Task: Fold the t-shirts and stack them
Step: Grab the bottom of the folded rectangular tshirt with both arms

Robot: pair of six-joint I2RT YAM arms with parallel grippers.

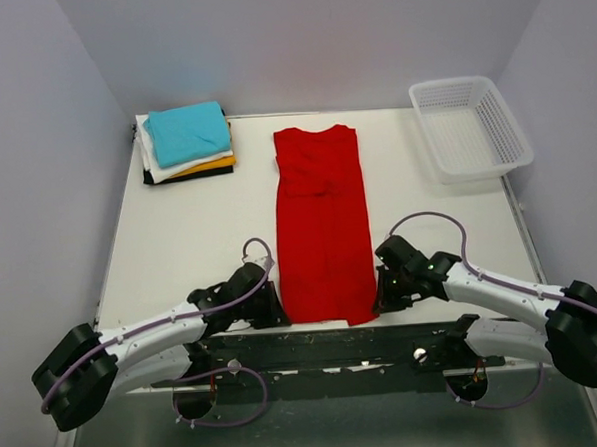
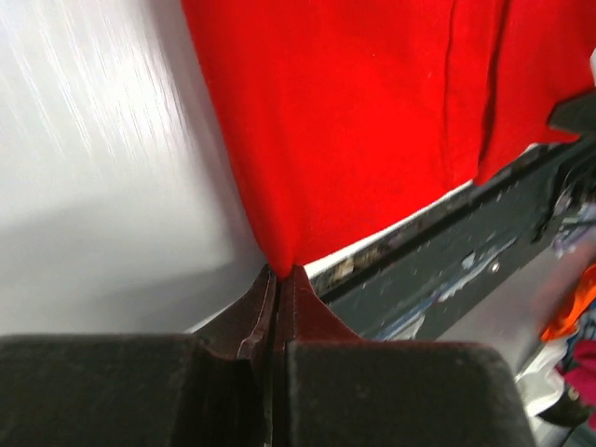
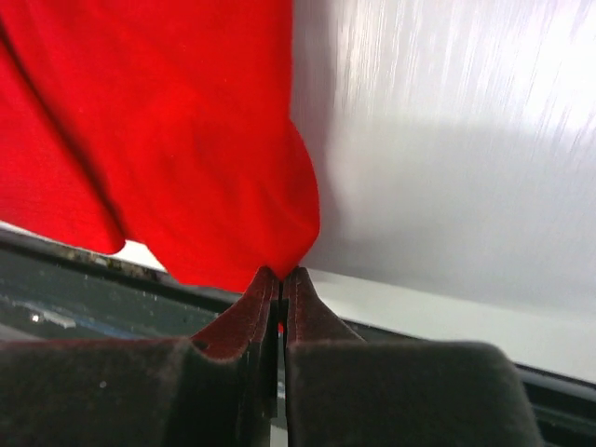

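The hem corner in my right gripper needs to go up and outward over the red shirt next, and then come down short of the shirt's collar.
A bright red t-shirt (image 1: 321,222) lies as a long narrow strip down the middle of the white table (image 1: 189,239), collar at the far end, sleeves folded in. My left gripper (image 1: 275,315) is shut on its near left hem corner; the left wrist view shows red cloth (image 2: 354,121) pinched at the tips of my left gripper (image 2: 281,272). My right gripper (image 1: 379,305) is shut on the near right hem corner, and the right wrist view shows the cloth (image 3: 168,130) nipped in my right gripper (image 3: 281,274). A stack of folded t-shirts (image 1: 186,139), teal on top, sits at the far left.
A white plastic lattice basket (image 1: 469,127) stands at the far right corner. The table's near edge and a dark metal frame (image 1: 335,347) run just behind both grippers. Grey walls close in the far side and both flanks.
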